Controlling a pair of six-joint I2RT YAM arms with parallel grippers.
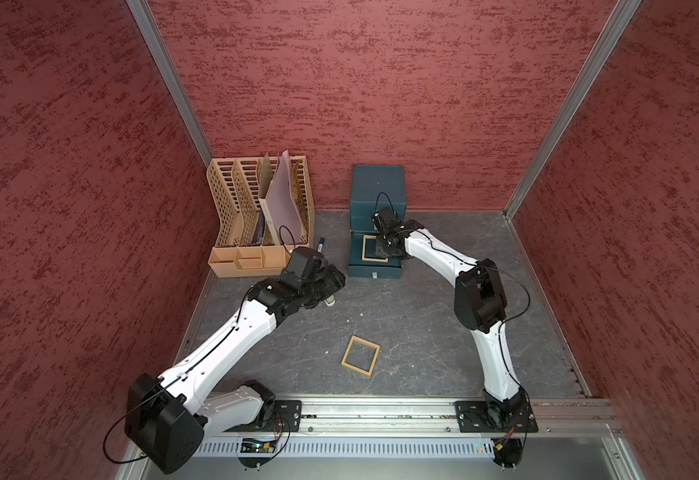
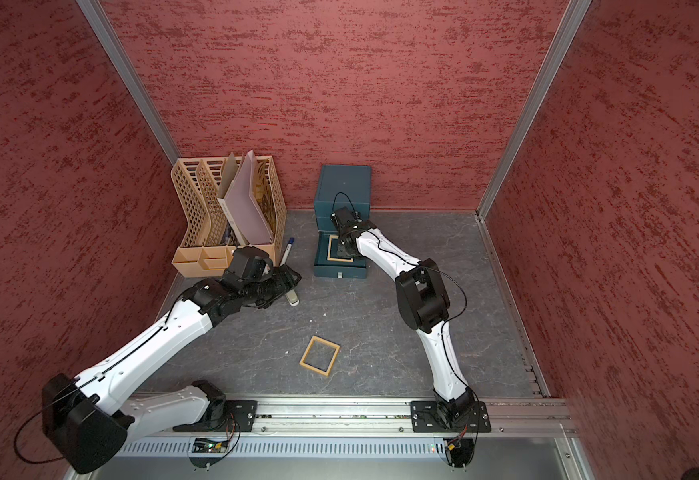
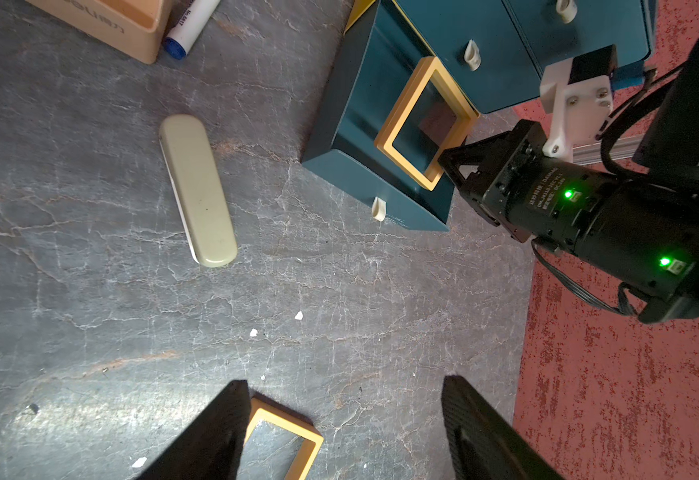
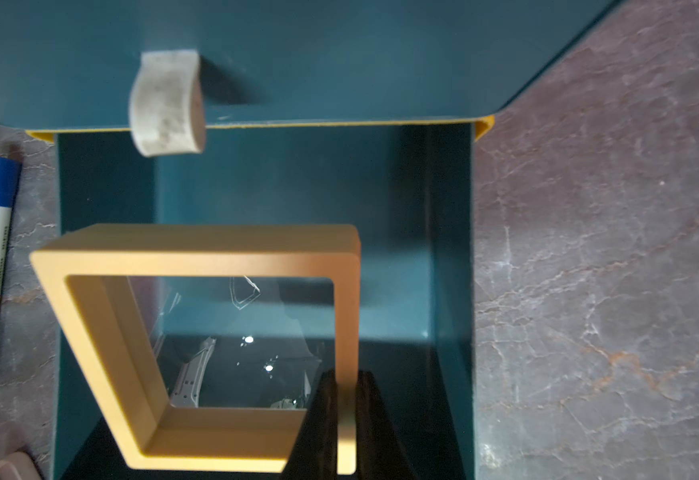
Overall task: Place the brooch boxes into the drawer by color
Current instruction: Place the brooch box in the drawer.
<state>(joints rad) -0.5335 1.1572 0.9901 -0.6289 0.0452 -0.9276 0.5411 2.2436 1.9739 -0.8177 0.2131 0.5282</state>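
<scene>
My right gripper lowers slightly and releases the tilted tan brooch box next. The reason is that the open tray's bottom lies below the gripper, with the box already over it.
The dark teal drawer [image 1: 377,187] chest stands at the back wall in both top views, its bottom tray [image 1: 375,270] pulled out. My right gripper [image 4: 345,374] is shut on one rim of a tan brooch box [image 4: 210,249], holding it tilted over the open tray [image 4: 451,249]; the left wrist view shows the same box [image 3: 402,104] there. A second tan brooch box [image 1: 360,355] lies flat near the table's front edge. My left gripper [image 3: 344,380] hovers open above the table left of the chest, with that box [image 3: 289,422] below, beside one finger and untouched.
A beige slotted file rack [image 1: 256,216] holding papers stands at the back left. A blue-capped marker [image 1: 321,243] lies between it and the chest. A grey-green oblong block [image 3: 198,191] lies near my left gripper. Red walls close in three sides.
</scene>
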